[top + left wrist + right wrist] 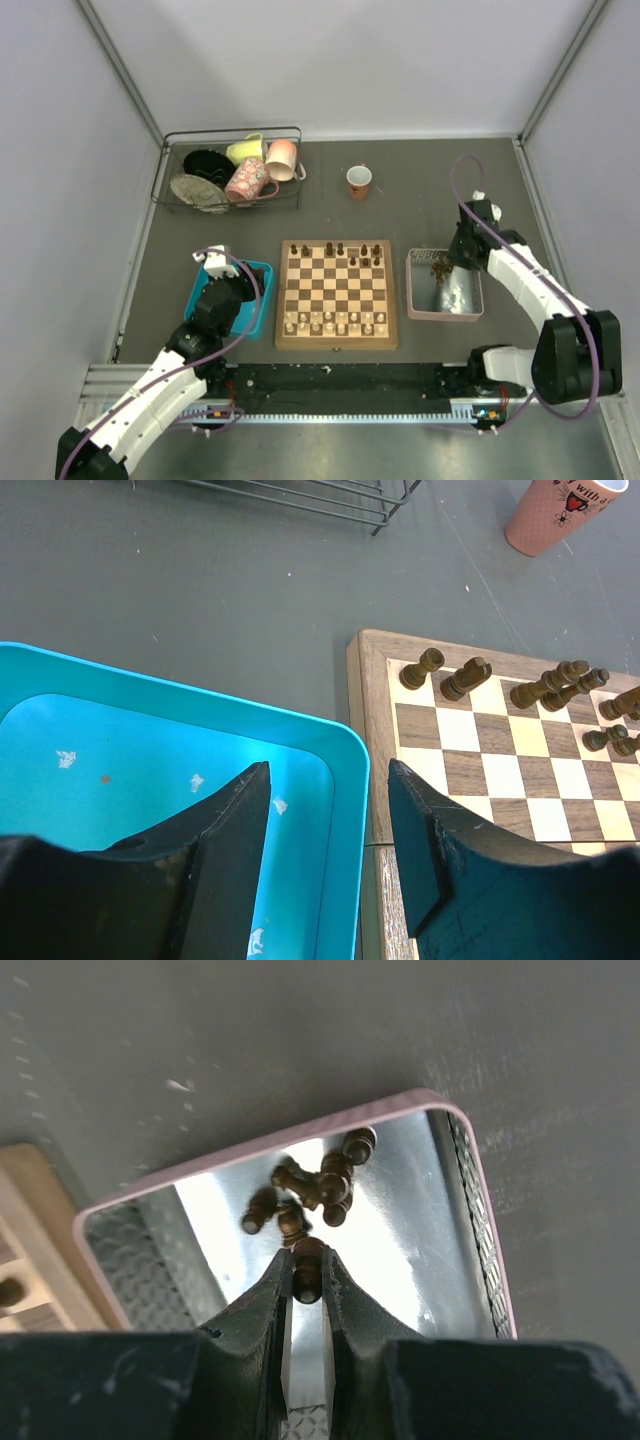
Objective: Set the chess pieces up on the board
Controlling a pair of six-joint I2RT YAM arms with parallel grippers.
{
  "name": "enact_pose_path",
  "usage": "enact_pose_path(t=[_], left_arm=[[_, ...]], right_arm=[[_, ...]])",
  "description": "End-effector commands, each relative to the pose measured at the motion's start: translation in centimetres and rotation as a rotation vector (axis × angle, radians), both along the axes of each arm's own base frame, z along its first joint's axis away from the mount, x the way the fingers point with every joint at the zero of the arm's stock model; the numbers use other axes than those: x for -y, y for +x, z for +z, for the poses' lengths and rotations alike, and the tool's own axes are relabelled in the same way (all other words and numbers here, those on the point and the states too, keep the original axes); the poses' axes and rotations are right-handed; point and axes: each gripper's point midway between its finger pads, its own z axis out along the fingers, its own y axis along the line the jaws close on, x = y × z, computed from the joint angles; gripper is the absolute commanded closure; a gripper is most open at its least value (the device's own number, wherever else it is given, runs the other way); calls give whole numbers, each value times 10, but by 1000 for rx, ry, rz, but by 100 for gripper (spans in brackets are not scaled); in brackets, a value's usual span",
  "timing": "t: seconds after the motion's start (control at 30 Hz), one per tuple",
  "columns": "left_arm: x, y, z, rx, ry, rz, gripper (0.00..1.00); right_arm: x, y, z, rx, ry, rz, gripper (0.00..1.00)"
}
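Observation:
My right gripper has the empty square beside the front dark pieces on the board to its left in the top view, so it should next move across and down to release.
The chessboard [336, 296] lies at the table's centre, with several dark chess pieces [341, 250] along its far rows and pale ones along its near row. It shows in the left wrist view too [520, 760]. My right gripper [308, 1272] is shut on a dark chess piece [309, 1265] over the grey tray [440, 1260], just near a heap of several more dark pieces [320, 1188]. In the top view it [462, 255] hangs over the tray's far part. My left gripper [328, 820] is open and empty, straddling the blue tray's right rim [350, 780] beside the board.
A wire basket [228, 170] with mugs and bowls stands at the back left. A pink-and-white cup [359, 182] stands behind the board. The blue tray [262, 300] lies left of the board, the pink-rimmed grey tray [445, 300] right of it.

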Motion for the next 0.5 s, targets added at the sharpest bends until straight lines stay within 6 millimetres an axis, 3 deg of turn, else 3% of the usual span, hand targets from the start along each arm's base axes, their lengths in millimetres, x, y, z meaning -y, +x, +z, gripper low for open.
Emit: enact_pose_path(t=[0.0,0.1,0.3,0.47], left_arm=[[4,6,19,60,-32,-6,44],[4,6,18,59,-30,-8,44],[4,6,18,59,-30,-9,44],[4,6,19,60,-31,-8,44]], right_arm=[[0,18,57,132,11,13,99],[-9,20,73,156,55,40,100],[-47,25,99,193,87,164,100],[-104,28,119,258,221,433,100]])
